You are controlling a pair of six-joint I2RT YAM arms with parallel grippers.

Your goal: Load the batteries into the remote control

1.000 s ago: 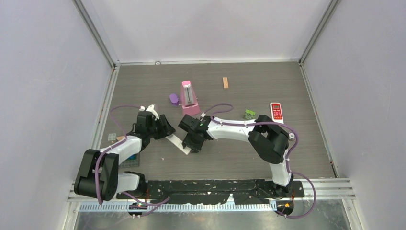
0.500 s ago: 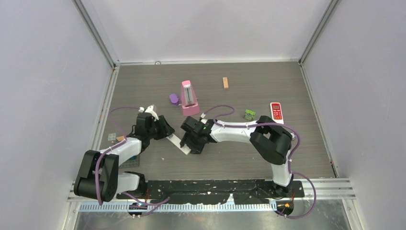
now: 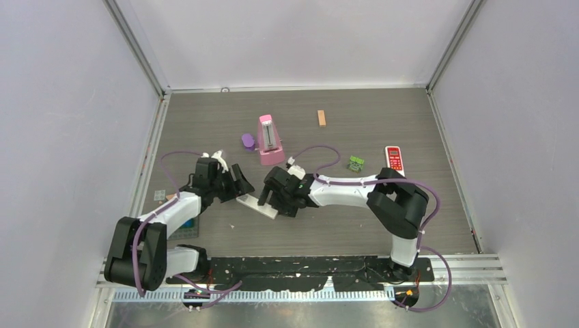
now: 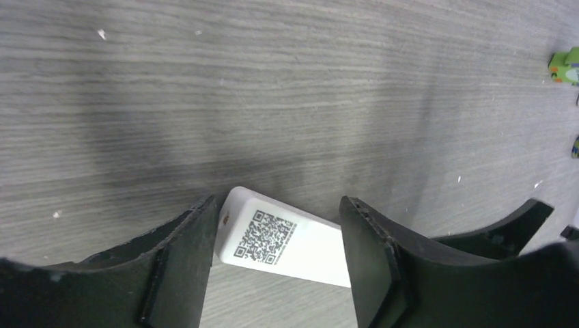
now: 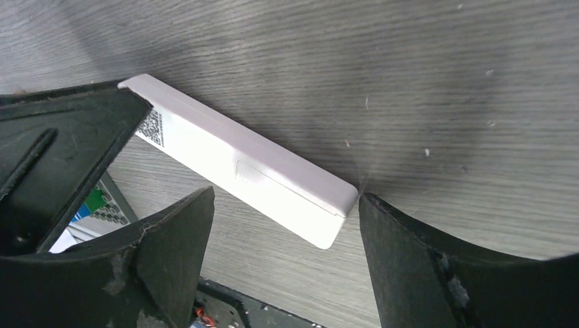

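Observation:
I will lift my right gripper, turn it in line and lower it to close around the battery cover end [image 3: 270,211] [image 5: 287,203], because the remote lies at a slant between its fingers.
A white remote control [image 3: 258,206] lies back side up on the table, its QR-code end [image 4: 265,237] toward my left arm. My left gripper [image 3: 239,190] [image 4: 278,205] is open and straddles that end; the remote's corner sits close to one finger. My right gripper [image 3: 274,198] [image 5: 285,198] is open wide around the other end [image 5: 321,205], whose corner touches one fingertip [image 5: 372,208]. The battery cover [image 5: 249,171] looks closed. A small green and dark patterned block [image 3: 356,162], probably a toy, lies far to the right.
A red and white remote [image 3: 394,158] lies at the right. A pink metronome [image 3: 269,140], a purple piece [image 3: 248,141] and a wooden block [image 3: 321,118] stand behind. A dark board [image 3: 186,229] with small parts lies by the left arm.
Both grippers have spread their jaws wider around the white remote. The right gripper has shifted slightly right, and the remote has turned to lie more crosswise on the table.

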